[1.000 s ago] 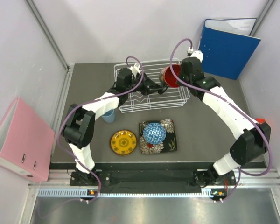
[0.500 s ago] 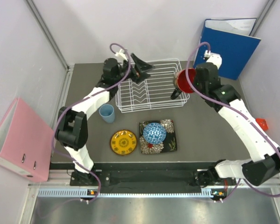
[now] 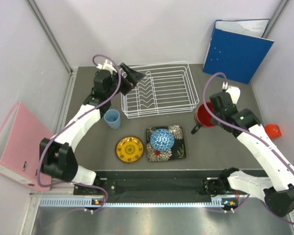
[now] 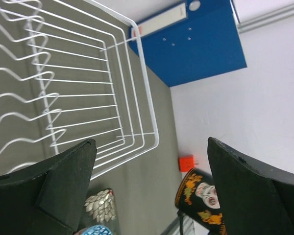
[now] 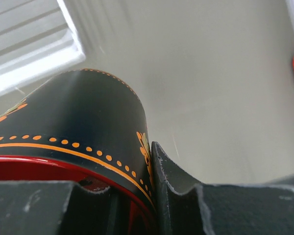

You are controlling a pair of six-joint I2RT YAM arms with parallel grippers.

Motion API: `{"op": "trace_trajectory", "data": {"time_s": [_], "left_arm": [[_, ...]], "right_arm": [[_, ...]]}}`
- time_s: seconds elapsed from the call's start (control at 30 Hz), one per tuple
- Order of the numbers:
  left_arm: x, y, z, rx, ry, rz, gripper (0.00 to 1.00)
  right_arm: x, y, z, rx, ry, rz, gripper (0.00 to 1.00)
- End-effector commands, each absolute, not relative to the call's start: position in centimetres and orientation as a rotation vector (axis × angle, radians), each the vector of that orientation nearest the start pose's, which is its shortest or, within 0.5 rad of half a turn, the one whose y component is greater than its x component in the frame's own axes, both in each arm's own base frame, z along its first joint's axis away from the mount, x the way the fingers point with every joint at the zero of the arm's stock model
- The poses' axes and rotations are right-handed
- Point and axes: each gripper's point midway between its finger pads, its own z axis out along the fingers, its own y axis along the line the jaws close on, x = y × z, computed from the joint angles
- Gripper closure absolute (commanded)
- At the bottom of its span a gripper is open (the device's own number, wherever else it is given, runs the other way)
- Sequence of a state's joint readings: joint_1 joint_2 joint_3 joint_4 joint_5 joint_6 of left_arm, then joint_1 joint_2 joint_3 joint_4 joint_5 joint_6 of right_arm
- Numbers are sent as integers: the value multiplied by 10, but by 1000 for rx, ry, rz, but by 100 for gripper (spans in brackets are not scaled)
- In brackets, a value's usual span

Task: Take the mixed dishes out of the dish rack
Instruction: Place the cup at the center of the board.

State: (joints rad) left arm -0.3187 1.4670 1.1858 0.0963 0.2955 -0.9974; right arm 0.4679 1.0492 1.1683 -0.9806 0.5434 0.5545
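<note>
The dark mug needs to go down onto the table beside the black floral plate [image 3: 174, 147], where the table is empty, so my right gripper should lower it there.
The white wire dish rack [image 3: 157, 90] [image 4: 88, 83] stands at the back middle, and I see no dish in it. My left gripper [image 3: 132, 77] [image 4: 152, 191] hangs open over its back-left corner, holding nothing. My right gripper [image 3: 204, 115] [image 5: 137, 196] is shut on the rim of the dark mug with red inside [image 3: 206, 113] [image 5: 88, 122] [image 4: 201, 200], to the right of the rack's near corner. On the table lie the light blue cup [image 3: 112, 119], the yellow plate [image 3: 129, 149] and the black floral plate [image 3: 174, 147], with the blue mosaic bowl [image 3: 162, 139] on it.
A blue binder [image 3: 237, 49] [image 4: 196, 44] leans in the back-right corner. A pink binder [image 3: 19, 147] lies in front of the left wall. A small orange object [image 3: 272, 130] [image 4: 187, 162] sits at the right edge of the dark table [image 3: 88, 98].
My right arm has carried the mug from over the rack's back-right part to the right and nearer. My left gripper has opened and pulled back from above the rack to its back-left corner.
</note>
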Motion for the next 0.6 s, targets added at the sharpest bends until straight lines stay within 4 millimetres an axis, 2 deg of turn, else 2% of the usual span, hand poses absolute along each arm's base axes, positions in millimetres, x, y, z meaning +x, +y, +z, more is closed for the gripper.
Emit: {"op": "trace_trajectory", "data": {"time_s": [0.0,0.07,0.1,0.3,0.37,0.57], "left_arm": [[402,-201,306,-424,1815,-1041,1],[392,-196,314,-405,1793,-1026,1],[387,-195,310,-399,1800,-1022,1],[360,-199,325,-334,1785,-1034,1],[351,-201,332,-316,1768,-1050,1],[336,-204,328,-297,1770,-1060,1]], "right_arm": [[269,65,221,462,2198,18,100],[274,69,205,475,2215,35,100],[277,74,196,474,2238,44,100],[295,79,157,476,2321,-5,100],[299,78,151,481,2324,-15,100],[306,67,124,510,2354,-51,100]]}}
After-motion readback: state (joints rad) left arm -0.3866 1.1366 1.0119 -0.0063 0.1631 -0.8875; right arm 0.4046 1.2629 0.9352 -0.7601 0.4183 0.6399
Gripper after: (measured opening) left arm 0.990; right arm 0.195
